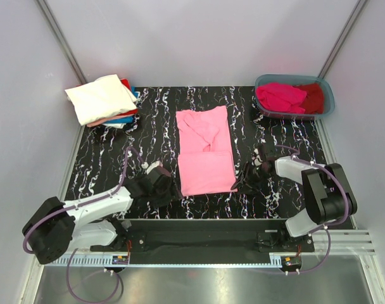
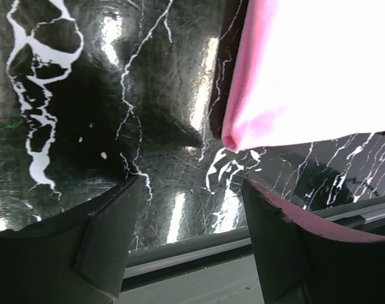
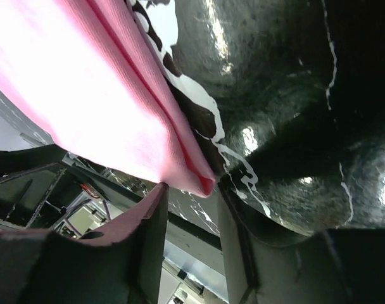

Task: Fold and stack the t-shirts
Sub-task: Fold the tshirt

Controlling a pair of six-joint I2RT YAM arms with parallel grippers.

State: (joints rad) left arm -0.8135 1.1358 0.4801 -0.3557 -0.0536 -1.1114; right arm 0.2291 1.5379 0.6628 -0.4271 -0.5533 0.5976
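Observation:
My left gripper eases outward and sideways onto the t-shirt's near corner (image 1: 183, 194) (image 2: 232, 142) next, since it lies beyond the fingers, to their right in the wrist view.
A light pink t-shirt (image 1: 205, 152), partly folded into a long strip, lies in the middle of the black marbled table. My left gripper (image 1: 169, 190) is open and low beside its near left corner (image 2: 233, 140), with nothing between the jaws. My right gripper (image 1: 242, 182) is open at its near right corner (image 3: 202, 183), the jaws on either side of the corner tip. A stack of folded tees with a cream-white one (image 1: 102, 98) on top sits at the far left. A magenta tee (image 1: 280, 96) and a dark red tee (image 1: 313, 97) lie in the tub.
The grey-blue plastic tub (image 1: 327, 95) stands at the far right corner. The table's near edge and metal rail (image 2: 199, 253) run just below both grippers. White walls enclose the table on three sides.

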